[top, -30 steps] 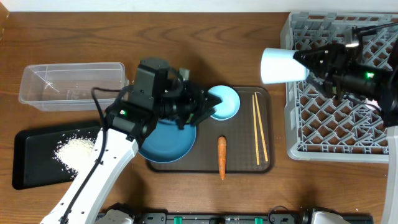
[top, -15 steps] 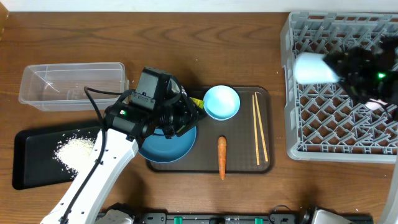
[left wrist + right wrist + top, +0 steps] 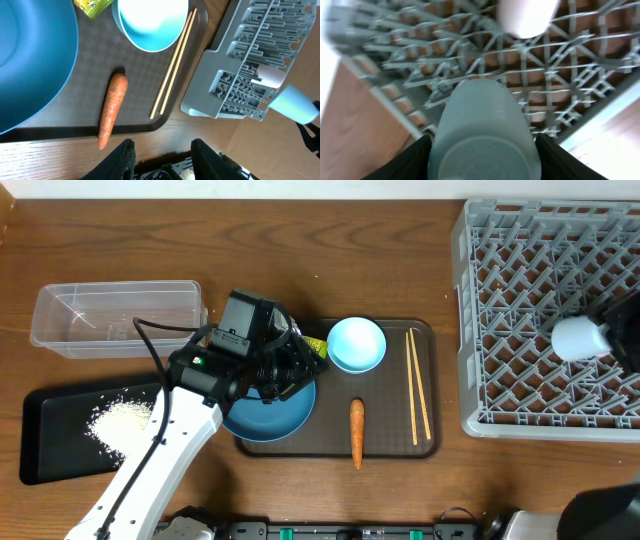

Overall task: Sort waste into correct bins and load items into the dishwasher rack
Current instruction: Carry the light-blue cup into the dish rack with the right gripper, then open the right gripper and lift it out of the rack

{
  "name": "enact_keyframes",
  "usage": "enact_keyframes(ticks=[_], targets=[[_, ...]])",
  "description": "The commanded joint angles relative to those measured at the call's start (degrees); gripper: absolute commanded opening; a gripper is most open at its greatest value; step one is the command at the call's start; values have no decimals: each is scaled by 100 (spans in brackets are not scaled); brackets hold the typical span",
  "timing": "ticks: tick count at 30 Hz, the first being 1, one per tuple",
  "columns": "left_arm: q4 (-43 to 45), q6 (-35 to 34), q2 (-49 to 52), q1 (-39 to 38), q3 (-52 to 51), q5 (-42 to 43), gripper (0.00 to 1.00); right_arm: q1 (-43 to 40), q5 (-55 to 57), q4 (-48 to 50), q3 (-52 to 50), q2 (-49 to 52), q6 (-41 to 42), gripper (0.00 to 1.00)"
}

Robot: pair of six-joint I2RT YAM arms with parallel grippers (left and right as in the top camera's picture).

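My right gripper will go down next and release the small blue cup (image 3: 577, 338) onto the empty rack wires beside the pinkish-white cup, since those pegs are free below it.
My right gripper (image 3: 603, 337) is shut on the small blue cup (image 3: 577, 338) and holds it above the right middle of the grey dishwasher rack (image 3: 520, 300). In the right wrist view the cup (image 3: 485, 130) fills the space between my fingers (image 3: 402, 160), and the pinkish-white cup (image 3: 527, 15) lies in the rack beyond. My left gripper (image 3: 295, 370) is open and empty over the large dark blue bowl (image 3: 265, 415). Beside it are the yellow-green wrapper (image 3: 315, 347), light blue bowl (image 3: 357, 344), carrot (image 3: 356, 432) and chopsticks (image 3: 418, 385). Paper and foil are out of view.
These items sit on a brown serving tray (image 3: 395, 445). The clear box (image 3: 115, 317) stands at the back left. The black tray (image 3: 60, 450) in front of it holds rice grains (image 3: 122, 422). The rack fills the right side.
My right gripper has carried the blue cup from the rack's left edge across to its right middle. My left gripper drew back left from the light blue bowl, then stayed put.
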Motion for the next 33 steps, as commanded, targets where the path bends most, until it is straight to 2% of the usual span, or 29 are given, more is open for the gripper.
enact_keyframes(ticks=[1, 8, 15, 19, 20, 25, 29, 33], targets=[[-50, 101, 9, 20, 2, -111, 40, -15, 763, 24, 74, 334, -7, 51], [-52, 103, 9, 20, 2, -111, 41, 0, 944, 269, 74, 1167, -20, 51], [-50, 125, 9, 20, 2, -227, 41, 79, 957, 529, 74, 1495, -81, 53], [-46, 122, 9, 20, 2, -282, 42, 122, 957, 551, 83, 1471, -109, 60], [-46, 122, 11, 20, 2, -289, 45, 133, 957, 542, 96, 1464, -127, 63], [-70, 125, 37, 20, 2, -304, 47, 216, 955, 319, 313, 1263, -125, 91], [-116, 144, 50, 20, 2, -302, 47, 372, 931, 22, 671, 892, -127, 99], [-133, 142, 66, 0, 2, -299, 47, 619, 820, -168, 935, 448, -251, 99]])
